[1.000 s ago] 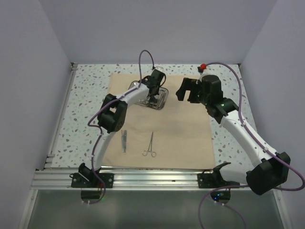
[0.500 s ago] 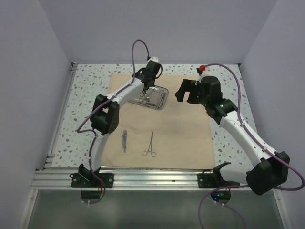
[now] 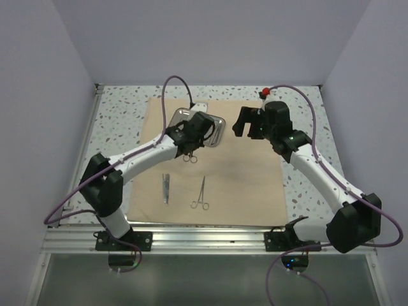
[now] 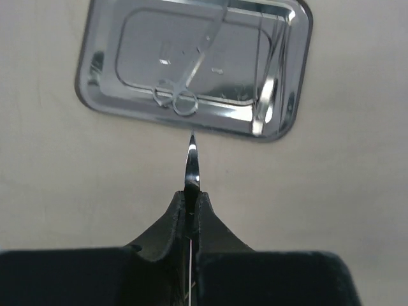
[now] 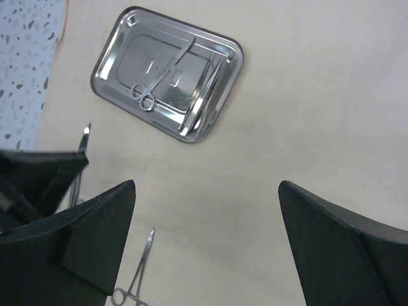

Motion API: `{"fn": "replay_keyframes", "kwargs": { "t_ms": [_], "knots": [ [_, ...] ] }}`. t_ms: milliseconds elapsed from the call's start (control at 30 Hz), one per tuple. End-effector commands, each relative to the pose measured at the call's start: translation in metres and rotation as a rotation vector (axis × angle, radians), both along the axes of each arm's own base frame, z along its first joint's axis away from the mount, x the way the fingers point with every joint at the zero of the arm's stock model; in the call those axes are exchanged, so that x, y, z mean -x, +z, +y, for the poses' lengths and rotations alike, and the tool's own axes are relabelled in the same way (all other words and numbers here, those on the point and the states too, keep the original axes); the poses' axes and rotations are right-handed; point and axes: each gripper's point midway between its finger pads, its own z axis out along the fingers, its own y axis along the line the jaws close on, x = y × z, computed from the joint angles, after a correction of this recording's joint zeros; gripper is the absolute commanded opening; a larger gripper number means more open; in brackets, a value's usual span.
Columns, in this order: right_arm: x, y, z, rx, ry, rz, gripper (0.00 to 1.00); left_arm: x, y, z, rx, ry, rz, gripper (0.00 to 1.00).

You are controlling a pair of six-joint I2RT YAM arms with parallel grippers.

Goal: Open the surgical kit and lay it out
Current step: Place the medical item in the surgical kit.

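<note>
Next, the left gripper moves back and down onto the cloth beside the ring-handled forceps and releases the thin silver instrument (image 4: 191,162), as both have ringed handles.
The beige cloth wrap (image 3: 255,185) lies spread flat on the table. The shiny steel tray (image 3: 217,131) sits on its far part, also shown in the left wrist view (image 4: 146,38) and the right wrist view (image 5: 127,57). A ring-handled instrument (image 4: 185,76) lies in the tray, with thin ones along its side (image 5: 205,86). My left gripper (image 3: 191,145) hovers just near of the tray, shut on a thin silver instrument (image 4: 191,162) whose rings hang below it (image 3: 190,157). My right gripper (image 5: 207,185) stands open above the cloth, right of the tray, holding nothing.
Two more instruments lie on the near part of the cloth: a straight one (image 3: 165,189) and ring-handled forceps (image 3: 200,194), the latter also in the right wrist view (image 5: 137,274). Speckled tabletop (image 3: 121,115) borders the cloth, with walls on three sides.
My left gripper has drawn back from over the tray toward the near side, carrying a thin instrument. The right gripper has barely shifted and stays open.
</note>
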Motion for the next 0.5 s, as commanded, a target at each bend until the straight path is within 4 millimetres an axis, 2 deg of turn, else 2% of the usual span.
{"fn": "replay_keyframes", "kwargs": {
  "t_ms": [0, 33, 67, 100, 167, 267, 333, 467],
  "knots": [
    [-0.010, 0.008, 0.004, -0.002, 0.012, -0.031, 0.98, 0.048, -0.001, -0.017, 0.111, 0.037, -0.021, 0.00],
    [-0.010, 0.007, 0.005, -0.002, 0.013, -0.029, 0.98, 0.064, -0.015, -0.018, 0.103, 0.021, -0.002, 0.00],
    [-0.010, 0.006, 0.004, -0.001, 0.012, -0.026, 0.98, 0.080, -0.017, -0.031, 0.122, -0.011, -0.001, 0.00],
    [-0.009, 0.006, 0.004, -0.001, 0.011, -0.026, 0.98, 0.087, -0.014, -0.036, 0.170, 0.007, -0.015, 0.00],
    [-0.008, 0.005, -0.001, 0.010, -0.004, -0.027, 0.99, 0.113, -0.030, -0.043, 0.173, -0.002, 0.002, 0.00],
    [-0.005, 0.007, -0.004, 0.016, -0.014, -0.036, 0.98, 0.131, -0.053, -0.050, 0.180, 0.019, 0.005, 0.00],
    [-0.004, 0.007, -0.007, 0.020, -0.020, -0.034, 0.98, 0.136, -0.072, -0.053, 0.175, 0.044, 0.024, 0.00],
    [-0.003, 0.007, -0.007, 0.025, -0.019, -0.035, 0.99, 0.143, -0.091, -0.057, 0.171, 0.056, 0.033, 0.00]
  ]
}}
